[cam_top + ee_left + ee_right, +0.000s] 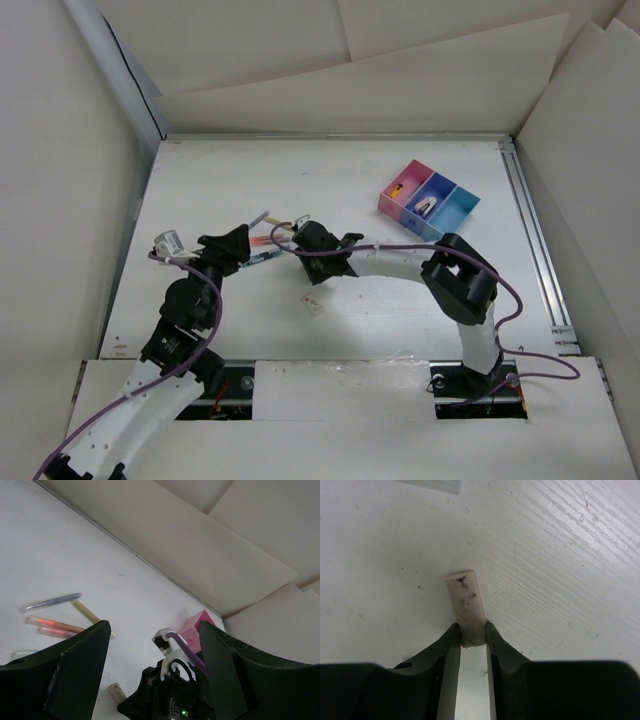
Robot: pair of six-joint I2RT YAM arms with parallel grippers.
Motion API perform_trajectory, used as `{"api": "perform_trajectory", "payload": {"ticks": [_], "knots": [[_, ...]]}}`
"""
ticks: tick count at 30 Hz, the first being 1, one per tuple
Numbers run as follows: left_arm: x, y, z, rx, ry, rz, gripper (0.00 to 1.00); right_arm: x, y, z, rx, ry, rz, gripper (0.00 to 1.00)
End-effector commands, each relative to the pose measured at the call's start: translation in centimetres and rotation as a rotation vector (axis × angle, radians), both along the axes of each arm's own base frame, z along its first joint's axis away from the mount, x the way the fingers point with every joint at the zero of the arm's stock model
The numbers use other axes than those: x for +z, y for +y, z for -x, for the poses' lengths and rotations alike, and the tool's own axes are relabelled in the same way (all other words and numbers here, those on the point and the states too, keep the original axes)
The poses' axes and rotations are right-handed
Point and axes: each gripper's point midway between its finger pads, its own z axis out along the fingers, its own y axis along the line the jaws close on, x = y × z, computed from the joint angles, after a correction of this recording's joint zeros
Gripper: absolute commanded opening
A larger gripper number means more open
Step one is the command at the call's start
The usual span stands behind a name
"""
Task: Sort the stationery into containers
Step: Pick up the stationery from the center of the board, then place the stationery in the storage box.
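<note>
I will lift my right gripper across and release the eraser over the purple-blue container (430, 202), because that stands outward of it and to its right in the top view.
My right gripper (472, 640) is shut on one end of a white eraser (466, 605) speckled with dark marks, low on the table. From above, this gripper (318, 270) is at mid-table and covers the eraser. My left gripper (240, 245) is open and empty (152, 627), just left of it. Pens (272, 235) lie between and behind the grippers: a grey-blue one (52, 601), a yellowish one (87, 612) and orange-pink ones (55, 626). The containers stand at the back right: pink (396, 204), purple-blue (440, 184) and light blue (462, 212).
A small white piece (313, 305) lies on the table just in front of the right gripper. The pink box holds a yellow-black piece (397, 189), the purple-blue one white items (425, 206). White walls enclose the table; a metal rail (535, 240) runs along the right edge.
</note>
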Motion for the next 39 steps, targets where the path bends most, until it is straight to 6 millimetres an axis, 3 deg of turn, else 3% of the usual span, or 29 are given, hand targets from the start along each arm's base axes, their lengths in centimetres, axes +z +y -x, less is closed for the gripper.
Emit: {"api": "perform_trajectory", "payload": {"ticks": [1,3,5,6,7,8,11,12,13,14,15,16,18,19,22,26,27,32,34,35,39], "knots": [[0.0,0.3,0.0,0.019,-0.007,0.016,0.68,0.2,0.4,0.0,-0.012,-0.018,-0.034,0.07],[0.0,0.3,0.0,0.019,-0.007,0.016,0.68,1.8,0.4,0.1,-0.034,-0.035,-0.087,0.03],[0.0,0.3,0.0,0.019,-0.007,0.016,0.68,2.8,-1.1,-1.0,-0.089,-0.046,-0.119,0.01],[-0.3,0.1,-0.1,0.009,0.001,0.009,0.68,5.1,-1.5,-2.0,-0.132,-0.084,-0.182,0.0],[-0.3,0.1,-0.1,0.009,0.001,0.009,0.68,6.1,-2.1,-2.6,-0.165,-0.096,-0.212,0.0],[-0.5,-0.3,-0.1,-0.01,0.009,0.003,0.68,7.2,-4.1,-4.5,-0.238,-0.122,-0.235,0.0],[-0.2,-1.6,-0.3,-0.07,-0.007,-0.019,0.7,11.4,-8.4,-7.4,-0.415,-0.197,-0.341,0.0],[-0.4,-2.2,-0.5,-0.093,-0.004,-0.033,0.7,12.1,-11.5,-9.3,-0.512,-0.22,-0.353,0.0],[-0.6,-2.6,-0.7,-0.111,0.002,-0.049,0.7,14.5,-13.1,-10.1,-0.581,-0.255,-0.409,0.0],[-1.0,-3.3,-1.1,-0.134,0.022,-0.073,0.69,15.4,-14.8,-11.0,-0.637,-0.278,-0.427,0.0],[-0.8,-4.3,-1.1,-0.181,0.023,-0.077,0.69,16.2,-17.8,-12.5,-0.727,-0.314,-0.434,0.0],[-1.6,-5.0,-1.5,-0.208,0.054,-0.105,0.69,17.2,-19.3,-13.0,-0.781,-0.339,-0.453,0.0],[-1.9,-5.7,-1.8,-0.234,0.066,-0.124,0.69,17.2,-21.5,-13.9,-0.843,-0.355,-0.449,0.0],[-1.6,-6.0,-1.9,-0.245,0.062,-0.122,0.69,18.2,-23.2,-14.9,-0.895,-0.372,-0.463,0.0],[-1.9,-6.9,-2.1,-0.288,0.071,-0.151,0.69,15.7,-26.9,-16.1,-1.037,-0.349,-0.387,0.0],[-2.2,-7.6,-2.2,-0.315,0.076,-0.154,0.7,13.7,-29.0,-17.2,-1.097,-0.308,-0.397,0.0],[-2.2,-7.6,-2.2,-0.315,0.076,-0.154,0.7,12.8,-29.0,-17.3,-1.108,-0.294,-0.394,0.0],[-2.2,-7.6,-2.2,-0.315,0.076,-0.154,0.7,12.1,-30.0,-17.5,-1.139,-0.291,-0.392,0.01],[-2.5,-7.6,-2.3,-0.315,0.085,-0.157,0.7,12.1,-30.5,-17.6,-1.151,-0.293,-0.391,0.08],[-2.5,-7.6,-2.3,-0.315,0.085,-0.157,0.7,12.1,-30.5,-17.6,-1.151,-0.293,-0.391,0.25],[-2.5,-7.6,-2.3,-0.315,0.085,-0.157,0.7,12.1,-30.9,-17.6,-1.155,-0.29,-0.395,0.46]]}}
